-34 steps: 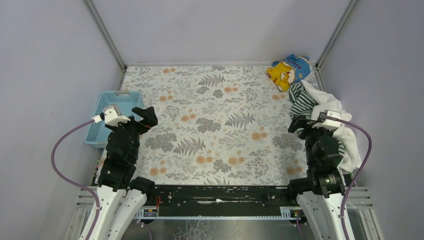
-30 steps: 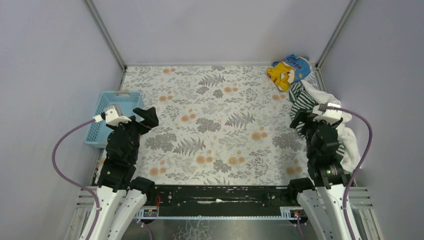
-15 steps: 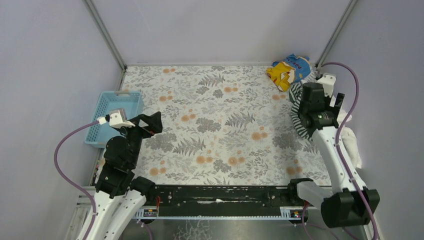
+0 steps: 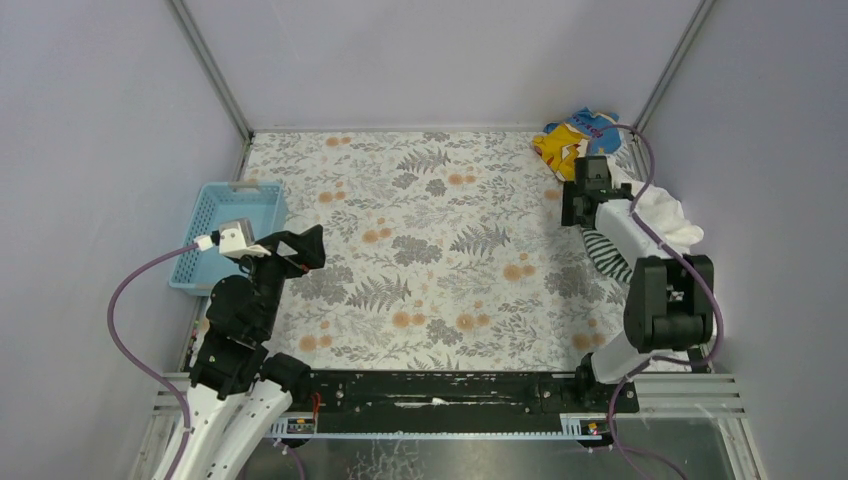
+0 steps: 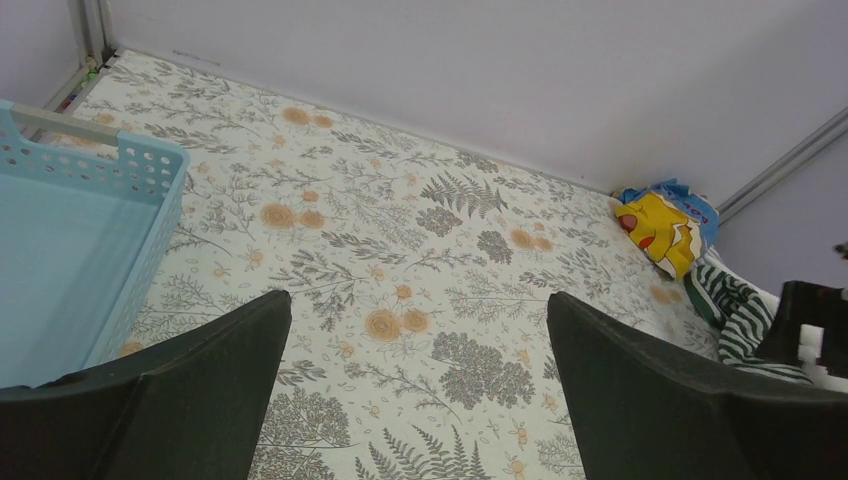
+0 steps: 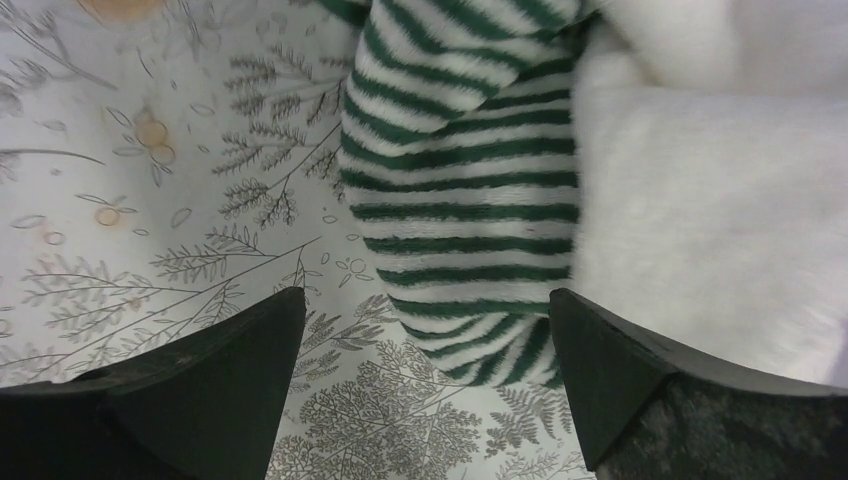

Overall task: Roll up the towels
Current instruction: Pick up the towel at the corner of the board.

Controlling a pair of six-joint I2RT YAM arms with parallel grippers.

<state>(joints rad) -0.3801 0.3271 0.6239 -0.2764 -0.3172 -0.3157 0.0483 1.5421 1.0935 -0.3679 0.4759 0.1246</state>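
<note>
My right gripper will go down onto the striped towel's narrow part and close, because that part is between my open fingers in the right wrist view.
The small striped towel lies crumpled at the right edge of the table, its stripes dark green and white in the right wrist view. The large white terry towel lies bunched against it on the right. My right gripper is open and empty. It hangs above the striped towel's edge, with the towel between its fingers in the right wrist view. My left gripper is open and empty over the left of the table. The striped towel also shows far off in the left wrist view.
A yellow-and-blue printed cloth lies in the back right corner. A light blue basket stands at the left edge. A floral cloth covers the table, with grey walls on three sides.
My right arm has unfolded and reached towards the back right, bringing its gripper over the striped towel. My left gripper has shifted slightly right.
</note>
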